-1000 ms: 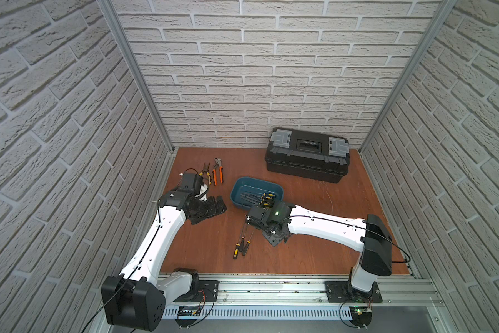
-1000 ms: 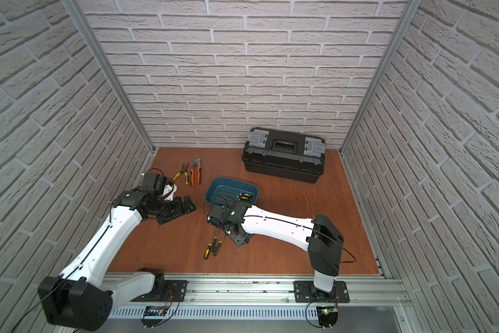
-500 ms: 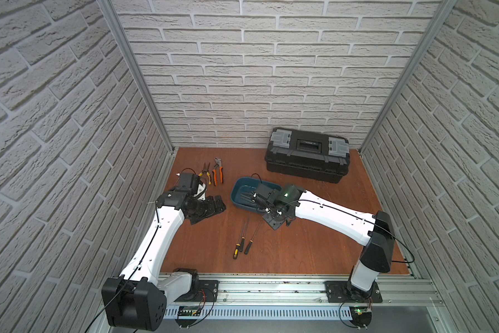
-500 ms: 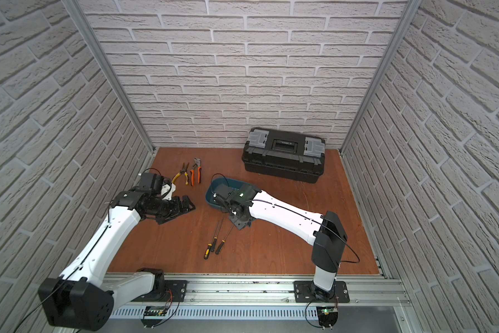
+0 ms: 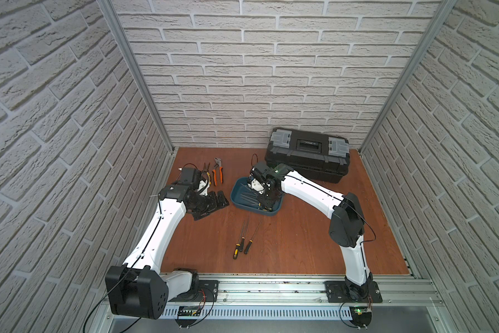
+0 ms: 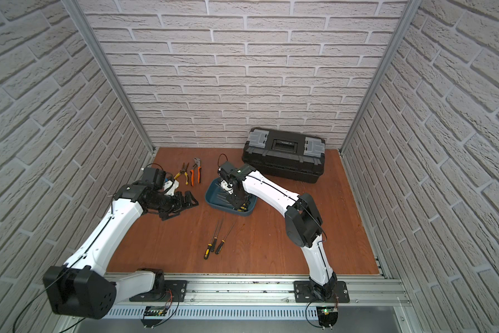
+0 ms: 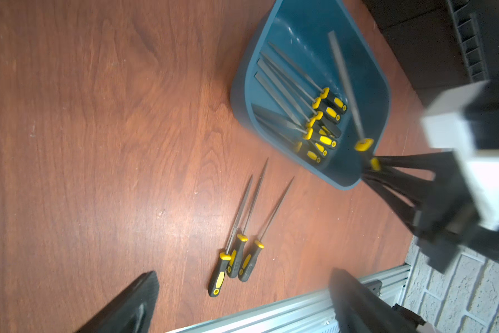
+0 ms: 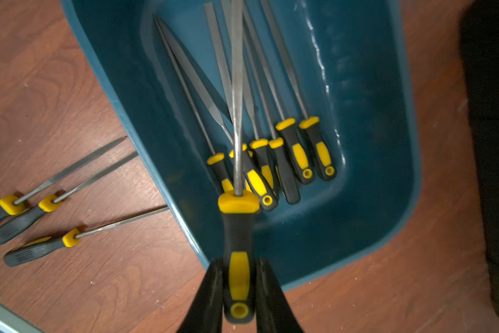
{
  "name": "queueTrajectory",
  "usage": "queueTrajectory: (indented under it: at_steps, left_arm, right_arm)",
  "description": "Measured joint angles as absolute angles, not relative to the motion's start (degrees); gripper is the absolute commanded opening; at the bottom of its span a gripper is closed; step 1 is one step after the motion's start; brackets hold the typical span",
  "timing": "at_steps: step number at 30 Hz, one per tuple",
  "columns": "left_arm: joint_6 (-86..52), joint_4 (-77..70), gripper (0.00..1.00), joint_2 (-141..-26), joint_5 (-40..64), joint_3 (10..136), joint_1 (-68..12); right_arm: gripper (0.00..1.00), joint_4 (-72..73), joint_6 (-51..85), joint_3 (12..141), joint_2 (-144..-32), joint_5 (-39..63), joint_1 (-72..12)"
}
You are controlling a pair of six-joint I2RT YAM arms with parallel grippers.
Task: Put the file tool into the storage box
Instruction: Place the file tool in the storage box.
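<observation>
The file goes down with my right gripper toward the black-and-yellow handles inside the storage box next for release there, since its blade already hangs above the other files.
My right gripper point(image 8: 239, 276) is shut on the black-and-yellow handle of a file tool point(image 8: 238, 230). The file's grey blade reaches out over the teal storage box point(image 8: 386, 178), above several files point(image 8: 294, 155) lying inside. In both top views this gripper point(image 5: 267, 201) point(image 6: 236, 200) hangs over the right end of the storage box point(image 5: 239, 193) point(image 6: 212, 196). In the left wrist view the held file point(image 7: 345, 86) slants over the box point(image 7: 238, 95). My left gripper point(image 7: 242, 291) point(image 5: 216, 201) is open, holds nothing and stays left of the box.
Three loose files point(image 5: 242, 245) point(image 6: 216, 242) point(image 7: 239, 256) point(image 8: 34, 222) lie on the brown floor in front of the box. A black toolbox point(image 5: 307, 154) stands at the back. Orange pliers point(image 5: 218, 174) lie back left. A metal rail point(image 5: 271, 285) runs along the front.
The right arm lifted the file from beside the loose files and carried it back over the box. The left arm has moved only slightly.
</observation>
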State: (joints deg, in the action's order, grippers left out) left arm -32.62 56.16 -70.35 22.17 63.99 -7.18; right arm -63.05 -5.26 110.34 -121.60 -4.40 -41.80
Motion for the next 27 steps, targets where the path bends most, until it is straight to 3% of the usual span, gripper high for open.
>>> queueTrajectory:
  at_steps: [11,19,27]
  left_arm:
    - [-33.1,56.9,0.98,-76.2,20.9,69.3,-7.5]
    - [-33.7,56.8,0.98,-78.5,20.4,71.1,-8.8]
    - [-34.7,56.7,0.98,-78.6,19.7,71.1,-9.7]
  right_arm:
    - [0.17,-61.5,-10.7,110.3,-126.1,0.1,-41.5]
    - [0.5,-59.9,-11.0,105.2,-126.0,-0.2,-41.3]
    - [0.55,-57.8,-6.8,105.0,-122.7,-1.8,-41.3]
